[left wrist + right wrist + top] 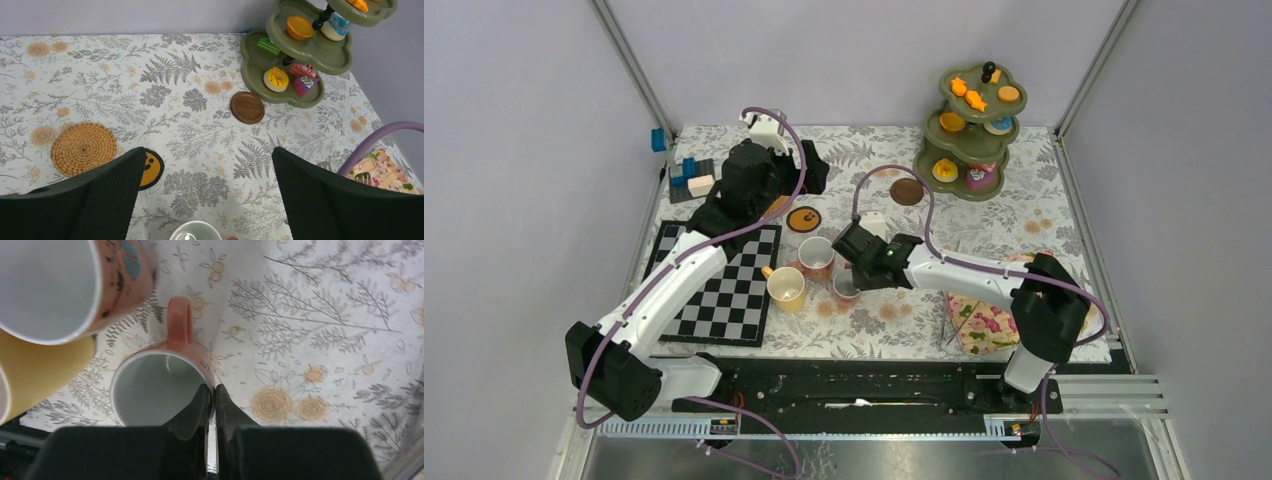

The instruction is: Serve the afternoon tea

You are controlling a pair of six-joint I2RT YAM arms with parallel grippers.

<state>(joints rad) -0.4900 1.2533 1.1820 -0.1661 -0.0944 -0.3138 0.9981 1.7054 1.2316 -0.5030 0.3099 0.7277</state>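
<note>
The wooden coaster (pixel 247 107) near the olive stand is empty. I will move my right gripper outward with the pinkish mug, over that coaster, and let go of the mug there.
Three mugs stand together mid-table: a yellow mug (pixel 786 288), a pinkish mug (pixel 816 257) and a second pinkish mug (pixel 845 288). My right gripper (pixel 213 392) is shut on the rim of that second mug (pixel 150 390), one finger inside and one outside, with its handle pointing away. The other pinkish mug (pixel 60 285) and the yellow mug (pixel 40 370) crowd its left side. My left gripper (pixel 207 185) hangs open over the cloth, holding nothing. Near it lie a woven coaster (pixel 83 148), a smiley coaster (pixel 151 169) and a wooden coaster (pixel 247 107). The olive stand (pixel 972 130) holds small cakes and donuts.
A black-and-white chessboard (pixel 724 290) lies at the left under the left arm. Blue and white blocks (pixel 686 175) sit at the back left. A folded floral cloth (pixel 989 322) lies by the right arm's base. Metal frame posts border the table.
</note>
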